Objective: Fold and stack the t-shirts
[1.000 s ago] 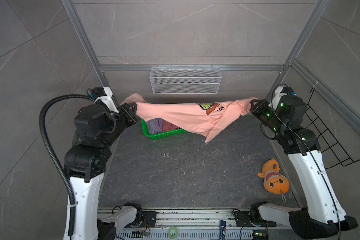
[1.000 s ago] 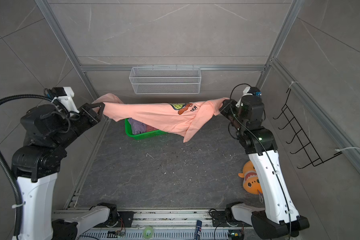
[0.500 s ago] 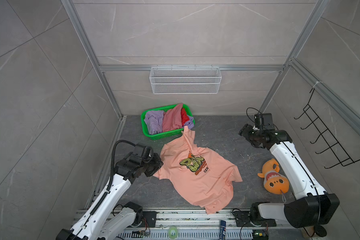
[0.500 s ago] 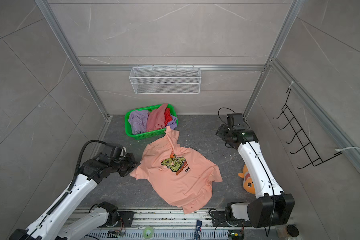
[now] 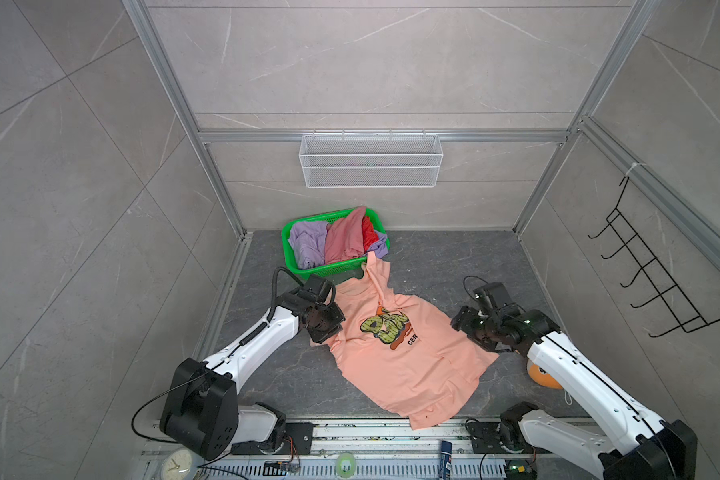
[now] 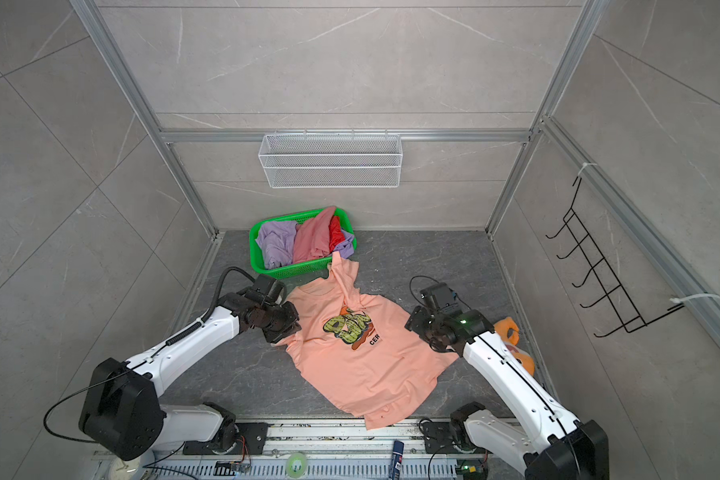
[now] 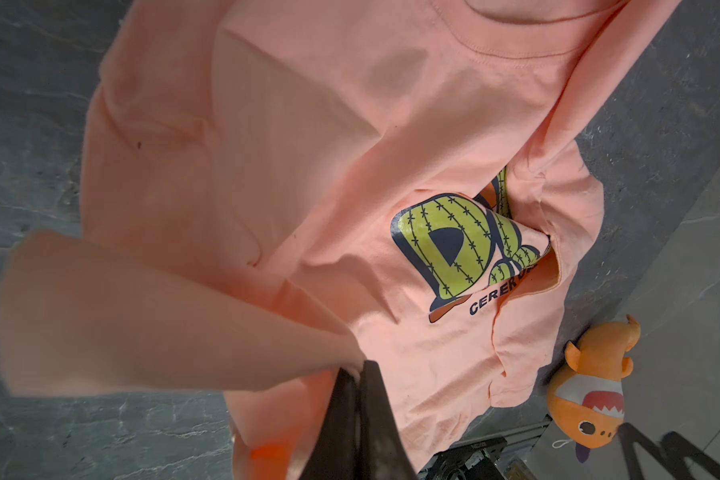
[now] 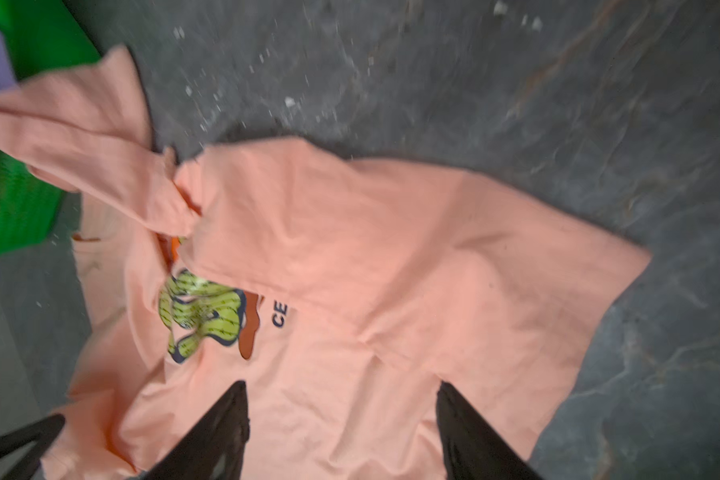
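Observation:
My left gripper moves the pinched fold slightly toward the cactus print next and releases it onto the cloth (image 5: 351, 322) (image 7: 397, 326) beside that print, as the shirt's edge hangs lifted.
The peach t-shirt (image 5: 404, 365) (image 6: 362, 370) lies spread on the dark floor, cactus graphic (image 5: 385, 328) facing up. One sleeve (image 5: 377, 270) reaches up against the green basket. My left gripper (image 5: 329, 332) (image 7: 360, 368) is shut on a fold of the shirt's left edge, lifting it slightly. My right gripper (image 5: 460, 326) (image 8: 341, 386) hangs open over the shirt's right side, with only flat cloth (image 8: 391, 249) under its fingers. Lavender (image 5: 308, 245), dusty pink (image 5: 346, 241) and red (image 5: 368, 235) t-shirts lie crumpled in the basket.
The green mesh basket (image 5: 285, 245) (image 6: 253, 245) stands at the back left of the floor. An orange plush toy (image 5: 543, 376) (image 7: 591, 390) lies by the right wall, partly behind my right arm. A white wire shelf (image 5: 371, 160) and a black hook rack (image 5: 649, 282) hang on the walls.
A second ago both grippers held the peach shirt stretched in the air above the basket. It now lies on the floor; the right gripper has let go, opened, and moved over the shirt's right side.

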Robot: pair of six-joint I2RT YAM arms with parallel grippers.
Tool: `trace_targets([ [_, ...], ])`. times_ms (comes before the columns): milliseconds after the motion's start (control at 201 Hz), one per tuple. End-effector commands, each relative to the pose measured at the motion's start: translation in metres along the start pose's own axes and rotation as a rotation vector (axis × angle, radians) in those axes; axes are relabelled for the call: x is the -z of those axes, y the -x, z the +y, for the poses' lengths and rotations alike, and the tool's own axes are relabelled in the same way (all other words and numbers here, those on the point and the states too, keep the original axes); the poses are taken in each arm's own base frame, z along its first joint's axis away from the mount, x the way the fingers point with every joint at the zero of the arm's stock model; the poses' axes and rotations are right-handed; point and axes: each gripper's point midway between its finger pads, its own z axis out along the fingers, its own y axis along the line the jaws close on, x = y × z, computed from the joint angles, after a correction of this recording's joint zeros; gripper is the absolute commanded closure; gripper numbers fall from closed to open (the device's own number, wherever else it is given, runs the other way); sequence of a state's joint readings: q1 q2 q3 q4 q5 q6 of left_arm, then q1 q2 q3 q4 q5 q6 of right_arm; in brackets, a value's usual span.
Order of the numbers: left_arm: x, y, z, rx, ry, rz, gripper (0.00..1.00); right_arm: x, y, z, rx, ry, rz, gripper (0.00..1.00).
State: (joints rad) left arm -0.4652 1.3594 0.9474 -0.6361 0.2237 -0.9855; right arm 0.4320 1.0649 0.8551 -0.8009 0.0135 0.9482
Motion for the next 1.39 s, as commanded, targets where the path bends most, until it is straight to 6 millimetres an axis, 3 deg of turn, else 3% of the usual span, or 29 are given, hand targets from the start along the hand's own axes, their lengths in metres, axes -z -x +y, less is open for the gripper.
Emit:
trace_targets([
  [0,0.006,0.007,-0.024,-0.056,-0.076,-0.012,1.0,-0.02,-0.024,-0.011,-0.119,-0.06,0.02,0.28],
  [234,-0.005,0.004,-0.015,-0.042,-0.058,0.004,1.0,-0.072,-0.047,0.004,-0.108,-0.07,0.078,0.27],
  [568,0.0,0.001,0.002,0.021,-0.051,-0.049,1.0,-0.137,-0.042,0.023,-0.055,-0.162,0.111,0.28],
  [682,0.0,0.004,0.004,0.046,-0.069,-0.08,1.0,-0.154,-0.02,0.033,-0.039,-0.166,0.09,0.28],
  [787,-0.009,0.009,-0.002,0.059,-0.073,-0.08,1.0,-0.175,0.016,0.047,-0.036,-0.137,0.08,0.28],
  [981,-0.031,0.016,-0.022,0.062,-0.086,-0.067,1.0,-0.204,0.091,0.11,0.13,-0.049,0.042,0.29],
  [1090,-0.041,0.015,-0.029,0.068,-0.094,-0.058,1.0,-0.194,0.129,0.149,0.212,-0.013,-0.02,0.29],
  [1180,-0.048,0.012,-0.034,0.058,-0.093,-0.031,1.0,-0.171,0.148,0.161,0.229,-0.017,-0.068,0.29],
  [1270,-0.048,0.007,-0.041,0.023,-0.088,-0.014,1.0,-0.137,0.16,0.161,0.23,-0.023,-0.121,0.28],
  [1389,-0.037,-0.001,-0.053,-0.05,-0.084,0.001,1.0,-0.092,0.158,0.148,0.231,-0.024,-0.17,0.27],
])
